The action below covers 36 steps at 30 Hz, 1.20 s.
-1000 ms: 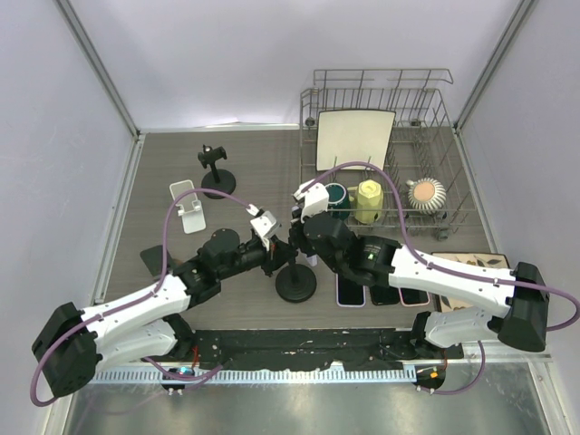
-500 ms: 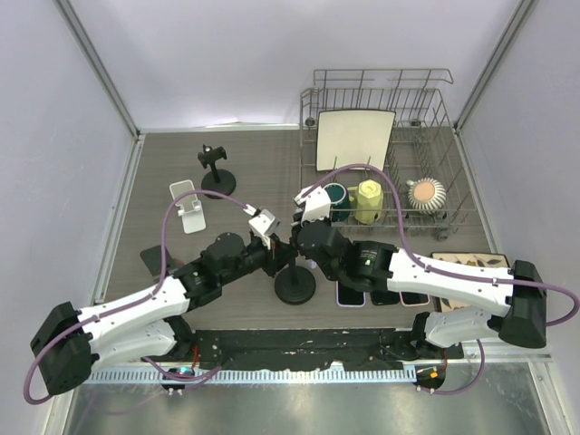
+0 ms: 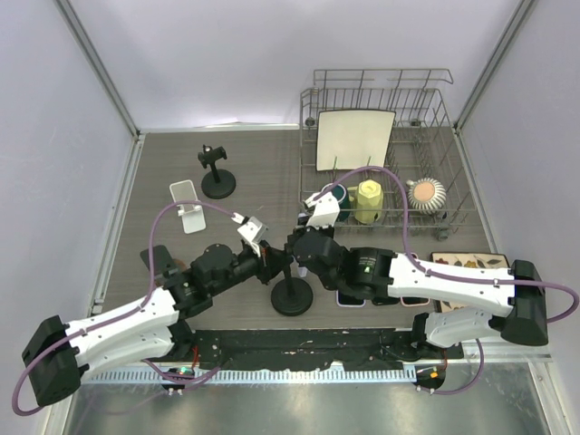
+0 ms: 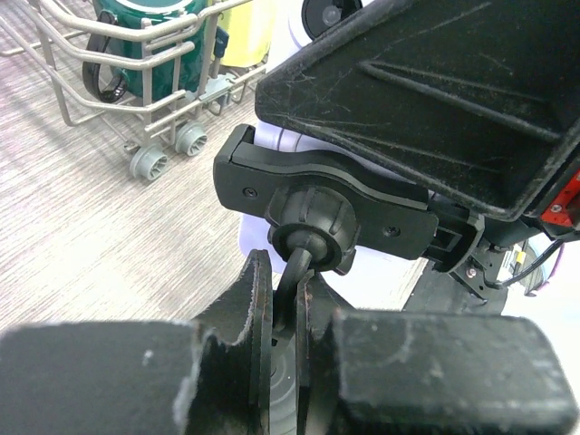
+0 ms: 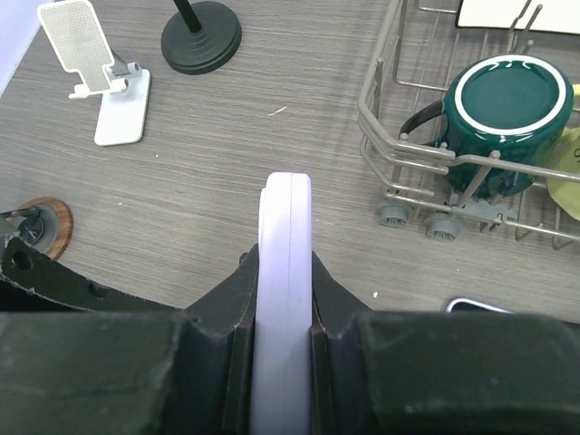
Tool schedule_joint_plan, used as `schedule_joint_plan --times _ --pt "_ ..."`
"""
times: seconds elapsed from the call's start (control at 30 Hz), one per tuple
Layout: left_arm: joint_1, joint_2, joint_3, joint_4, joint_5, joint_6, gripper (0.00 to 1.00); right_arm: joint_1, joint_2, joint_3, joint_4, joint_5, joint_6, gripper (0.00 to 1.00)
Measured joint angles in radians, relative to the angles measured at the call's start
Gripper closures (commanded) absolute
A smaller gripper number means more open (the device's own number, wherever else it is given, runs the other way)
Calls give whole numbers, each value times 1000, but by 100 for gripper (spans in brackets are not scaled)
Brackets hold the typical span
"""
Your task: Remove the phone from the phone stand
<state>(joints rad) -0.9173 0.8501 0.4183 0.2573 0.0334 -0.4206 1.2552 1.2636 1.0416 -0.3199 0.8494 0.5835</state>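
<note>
The stand needs to go outward in my left gripper and be released on the bare tabletop beside the second black stand, because that clear spot is outward of the gripper.
The black phone stand has a round base [image 3: 292,297] on the table, a thin stem [image 4: 292,276] and a clamp [image 4: 326,195] on a ball joint. My left gripper [image 3: 269,265] is shut on the stem just below the ball, as the left wrist view [image 4: 283,294] shows. The pale lavender phone [image 5: 286,208] stands edge-on between my right fingers. My right gripper [image 5: 284,272] is shut on it, right above the stand [image 3: 295,246]. In the left wrist view the phone [image 4: 390,272] lies against the clamp, behind it.
A wire dish rack [image 3: 435,91] at the back right holds a plate, a green mug [image 5: 507,100] and a yellow cup. A second black stand [image 3: 217,181] and a white stand [image 3: 188,207] are at the back left. Several phones [image 3: 372,294] lie right of the base.
Both grippers and the stand have shifted together a little toward the near edge and left. Both grips are unchanged.
</note>
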Motion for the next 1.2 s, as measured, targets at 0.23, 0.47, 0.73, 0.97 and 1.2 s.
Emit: schedule_joint_plan --times 0.23,0.47,0.73,0.97,1.2 --pt "-61 -23 -10 -10 -113 6 100 -1 37 53 -82 12 70 99" --pt "-104 -22 -11 -9 -200 -8 100 -16 39 62 -108 5 113 99" --pt "-122 -26 -13 -8 -237 -24 100 -56 24 62 -140 -52 190 99" --pt "-138 -30 -15 -9 -262 -26 100 -67 21 62 -155 -68 225 99" --pt "-143 -54 -20 -27 -300 -25 100 -103 10 32 -125 -127 282 99"
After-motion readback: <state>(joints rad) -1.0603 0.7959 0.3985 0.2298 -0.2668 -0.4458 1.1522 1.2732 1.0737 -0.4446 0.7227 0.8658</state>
